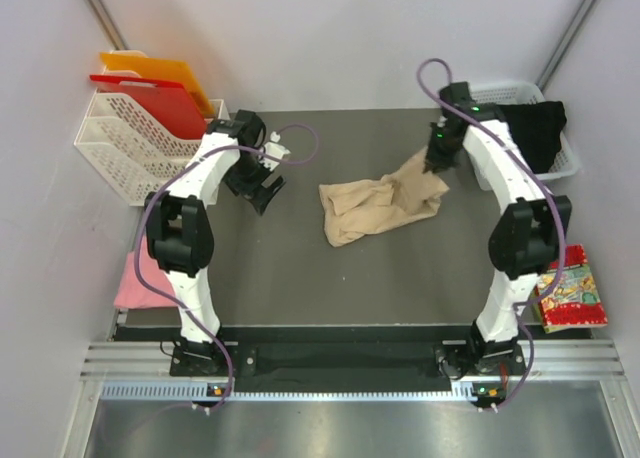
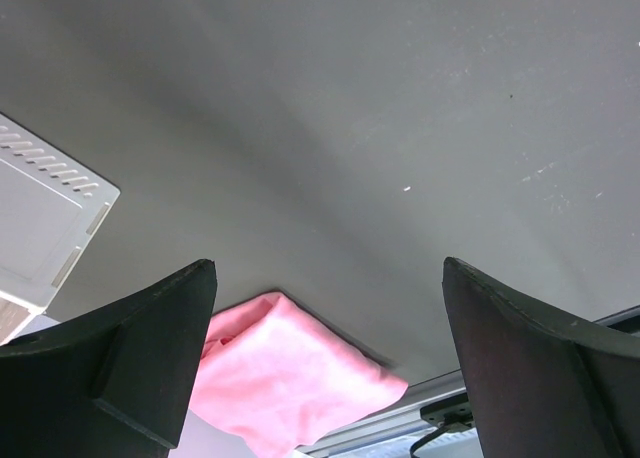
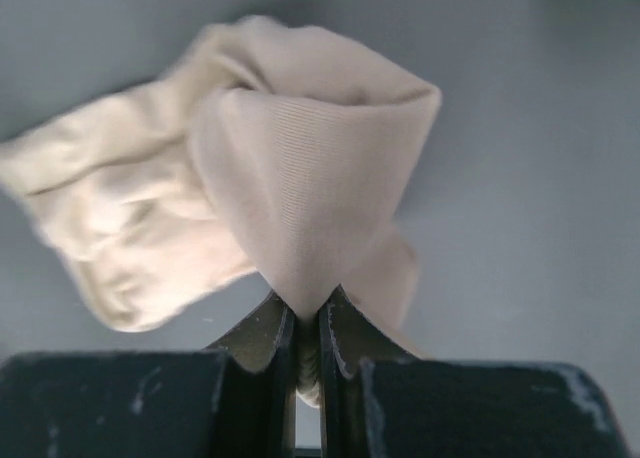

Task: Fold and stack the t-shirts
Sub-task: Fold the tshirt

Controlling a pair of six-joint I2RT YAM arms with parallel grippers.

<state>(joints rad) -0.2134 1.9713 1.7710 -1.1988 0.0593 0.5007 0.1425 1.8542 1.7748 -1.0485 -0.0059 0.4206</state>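
My right gripper carries the pinched fold away from the basket across the beige t-shirt next, then down onto its opposite end [image 1: 336, 214] [image 3: 78, 232].
A crumpled beige t-shirt [image 1: 375, 210] lies mid-table, with its right end pulled up off the mat. My right gripper [image 1: 437, 164] is shut on a pinched fold of that shirt. In the right wrist view, the beige cloth [image 3: 300, 168] hangs from the closed right gripper [image 3: 308, 323]. A folded pink t-shirt [image 1: 133, 283] rests at the table's left edge, and the pink cloth [image 2: 290, 373] also shows in the left wrist view. A black t-shirt [image 1: 535, 130] lies in the basket at the back right. My left gripper [image 1: 264, 191] hovers open over bare mat, and the left wrist view shows nothing within the left gripper [image 2: 328, 278].
A white rack [image 1: 125, 148] at the back left holds a red board [image 1: 150, 100] and an orange board [image 1: 165, 73]; its corner [image 2: 40, 218] shows in the left wrist view. A white basket [image 1: 570, 161] stands at the back right. A colourful packet [image 1: 570, 298] lies at the right edge.
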